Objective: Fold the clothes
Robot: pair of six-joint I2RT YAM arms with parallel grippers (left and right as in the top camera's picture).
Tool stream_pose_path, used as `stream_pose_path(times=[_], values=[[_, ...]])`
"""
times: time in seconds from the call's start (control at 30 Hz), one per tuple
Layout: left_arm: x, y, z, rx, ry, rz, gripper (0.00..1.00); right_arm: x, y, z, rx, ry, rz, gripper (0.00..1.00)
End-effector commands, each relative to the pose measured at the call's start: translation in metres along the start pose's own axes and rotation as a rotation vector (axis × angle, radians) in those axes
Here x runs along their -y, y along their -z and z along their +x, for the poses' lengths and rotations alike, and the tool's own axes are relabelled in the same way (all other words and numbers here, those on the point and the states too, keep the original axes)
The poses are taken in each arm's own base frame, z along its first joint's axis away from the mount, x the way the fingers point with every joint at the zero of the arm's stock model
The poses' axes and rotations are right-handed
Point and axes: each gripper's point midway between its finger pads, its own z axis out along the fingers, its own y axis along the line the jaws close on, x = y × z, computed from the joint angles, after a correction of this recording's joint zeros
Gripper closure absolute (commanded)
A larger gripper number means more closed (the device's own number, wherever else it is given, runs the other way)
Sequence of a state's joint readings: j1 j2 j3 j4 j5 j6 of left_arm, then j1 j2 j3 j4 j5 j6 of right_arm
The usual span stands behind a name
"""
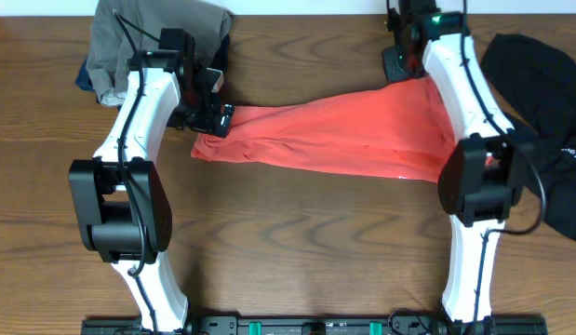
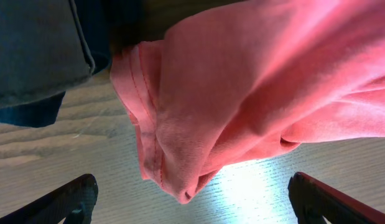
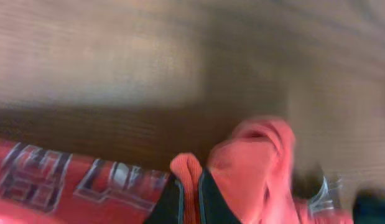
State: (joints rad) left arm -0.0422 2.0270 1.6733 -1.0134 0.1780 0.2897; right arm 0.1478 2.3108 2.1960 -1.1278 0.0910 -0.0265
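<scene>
My right gripper needs to come back and down onto the coral T-shirt next, then release the T-shirt's fold it holds.
The coral-red T-shirt [image 1: 343,130] lies stretched across the middle of the table, bunched into a long band. In the right wrist view my right gripper [image 3: 191,184] is shut on a fold of its coral fabric, with white-and-navy lettering [image 3: 49,180] showing to the left. From overhead that gripper [image 1: 408,74] sits at the shirt's back edge, right of its middle. My left gripper [image 1: 218,119] is at the shirt's left end. It stands wide open [image 2: 192,205], and the shirt's hemmed corner [image 2: 180,186] hangs between its fingers without touching either. A limp black garment [image 1: 548,93] lies at the right edge.
A grey garment [image 1: 157,37] over something dark blue [image 1: 86,76] is heaped at the back left, just behind my left gripper. It also fills the top left of the left wrist view [image 2: 37,50]. Bare wooden table [image 1: 306,242] extends in front of the shirt.
</scene>
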Motion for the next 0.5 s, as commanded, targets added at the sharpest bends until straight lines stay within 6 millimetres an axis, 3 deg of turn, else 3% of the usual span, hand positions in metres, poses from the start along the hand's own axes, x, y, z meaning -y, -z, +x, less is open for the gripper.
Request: stream_pose_path(times=[0.0, 0.07, 0.23, 0.33, 0.47], values=[[0.001, 0.004, -0.001, 0.009, -0.018, 0.004, 0.01, -0.012, 0.042, 0.009, -0.016, -0.042, -0.097, 0.99], [0.001, 0.004, -0.001, 0.009, -0.018, 0.004, 0.01, -0.026, 0.047, 0.038, -0.132, -0.037, -0.162, 0.99], [0.001, 0.004, -0.001, 0.01, -0.018, 0.004, 0.01, -0.047, 0.042, 0.085, -0.325, -0.048, -0.168, 0.99], [0.001, 0.004, -0.001, 0.009, -0.018, 0.004, 0.01, -0.049, 0.029, 0.104, -0.393, -0.086, -0.116, 0.99], [0.001, 0.004, -0.001, 0.009, -0.018, 0.004, 0.01, -0.046, 0.003, 0.115, -0.405, -0.132, -0.092, 0.99]])
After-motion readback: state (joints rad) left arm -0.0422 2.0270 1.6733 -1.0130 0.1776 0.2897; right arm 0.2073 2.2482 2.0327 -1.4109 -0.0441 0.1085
